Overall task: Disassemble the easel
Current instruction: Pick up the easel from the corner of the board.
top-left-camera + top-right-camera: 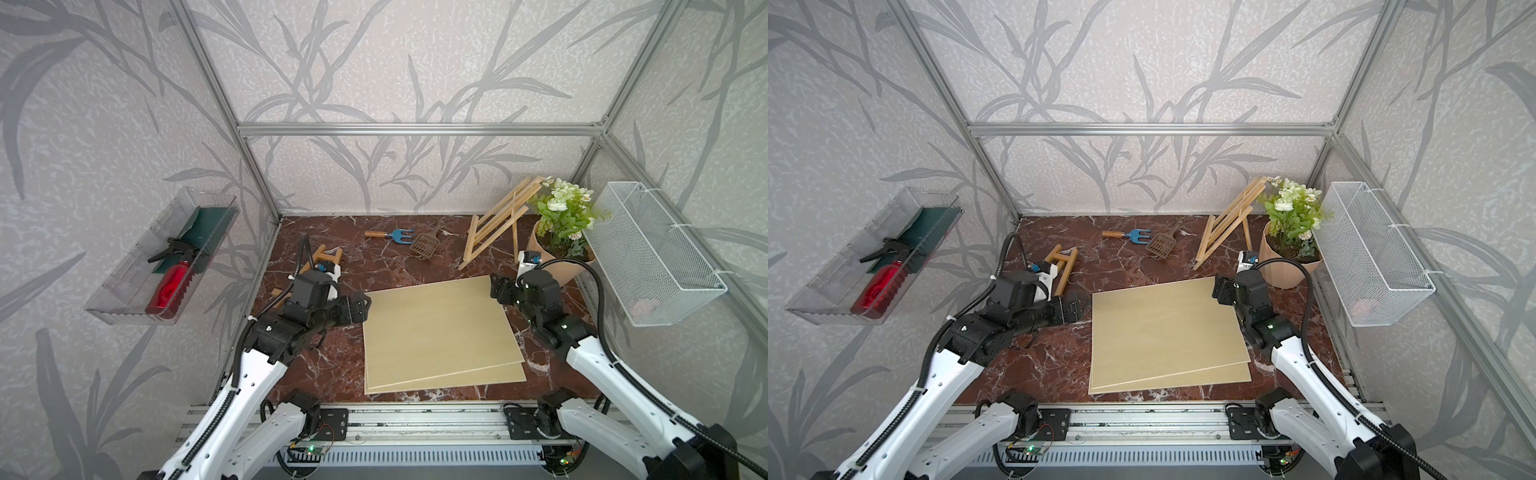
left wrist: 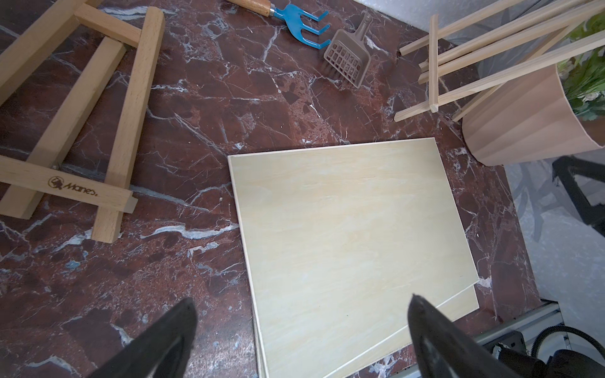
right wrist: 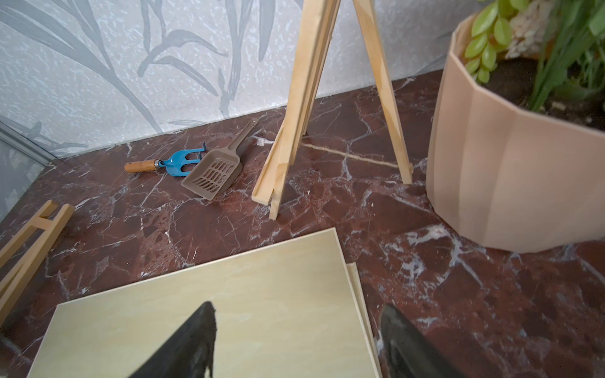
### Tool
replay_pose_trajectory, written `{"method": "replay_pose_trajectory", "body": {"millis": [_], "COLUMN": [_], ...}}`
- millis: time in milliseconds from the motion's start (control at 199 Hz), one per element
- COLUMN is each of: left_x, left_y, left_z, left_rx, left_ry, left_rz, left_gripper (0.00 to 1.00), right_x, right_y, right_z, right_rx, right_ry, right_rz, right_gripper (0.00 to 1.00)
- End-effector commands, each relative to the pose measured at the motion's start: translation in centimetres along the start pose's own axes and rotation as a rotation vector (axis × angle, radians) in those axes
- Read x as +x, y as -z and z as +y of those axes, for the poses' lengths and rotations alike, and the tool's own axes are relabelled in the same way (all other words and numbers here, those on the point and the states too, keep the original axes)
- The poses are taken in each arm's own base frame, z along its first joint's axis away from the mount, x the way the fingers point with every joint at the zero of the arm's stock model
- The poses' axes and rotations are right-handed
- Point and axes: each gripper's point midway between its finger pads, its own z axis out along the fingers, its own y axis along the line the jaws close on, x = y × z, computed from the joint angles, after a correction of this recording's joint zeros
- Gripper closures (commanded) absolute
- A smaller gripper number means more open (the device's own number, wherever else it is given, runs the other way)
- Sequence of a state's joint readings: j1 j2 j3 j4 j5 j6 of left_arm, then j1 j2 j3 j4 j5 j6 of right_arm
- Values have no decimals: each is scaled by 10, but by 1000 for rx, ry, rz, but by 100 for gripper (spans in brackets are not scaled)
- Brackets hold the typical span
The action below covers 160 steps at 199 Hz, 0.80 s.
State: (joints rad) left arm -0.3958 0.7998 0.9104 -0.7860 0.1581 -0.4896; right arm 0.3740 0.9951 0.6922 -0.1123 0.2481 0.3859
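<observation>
My right gripper moves outward past the boards' far edge next and closes around the easel's near leg (image 1: 493, 239) (image 3: 295, 119), since that leg stands closest to my fingers.
A pale wooden easel (image 1: 500, 226) stands upright at the back right, close to the plant pot; its legs also show in the upper middle of the right wrist view (image 3: 304, 98). A darker easel (image 2: 131, 114) lies flat at the left, partly hidden behind my left arm in both top views. Two pale boards (image 1: 436, 332) lie stacked flat mid-table. My left gripper (image 2: 301, 302) hangs open over the boards' left edge. My right gripper (image 3: 298, 307) is open astride their far right edge, one finger over the top board (image 3: 229, 311), the other over bare marble. Neither holds anything.
A blue hand rake (image 1: 395, 236) and a brown scoop (image 1: 426, 243) lie near the back wall. The plant pot (image 1: 557, 266) stands at the right beside a white wire basket (image 1: 652, 253) on the wall. A clear bin (image 1: 124, 291) with a red spray bottle hangs on the left wall.
</observation>
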Motion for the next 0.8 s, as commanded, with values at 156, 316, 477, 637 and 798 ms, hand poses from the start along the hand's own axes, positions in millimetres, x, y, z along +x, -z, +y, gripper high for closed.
{"method": "replay_pose_trajectory", "body": {"millis": [156,316,477,637,798], "left_x": [19,21,22,22,23], "left_y": [7,6,6,6,6], "left_z": [3,3,1,-1,-3], "left_rx": [27,23,36,48,56], "left_ry": [-28,-45,-52,-56,-59], "left_rz": [-10,12,16,20,24], "left_gripper": [1,1,1,1,1], "right_x": [-57,-70,-79,-77,-77], "right_y": [-47,-81,-107,-121,-122], "right_z": [15,6,0,2,7], "right_rx": [77,146,137,98,52], "right_ry": [100,124,143,174,195], "right_rz": [-114,-130,-177,-220,-288], "right_gripper": [18,18,19,29,33]}}
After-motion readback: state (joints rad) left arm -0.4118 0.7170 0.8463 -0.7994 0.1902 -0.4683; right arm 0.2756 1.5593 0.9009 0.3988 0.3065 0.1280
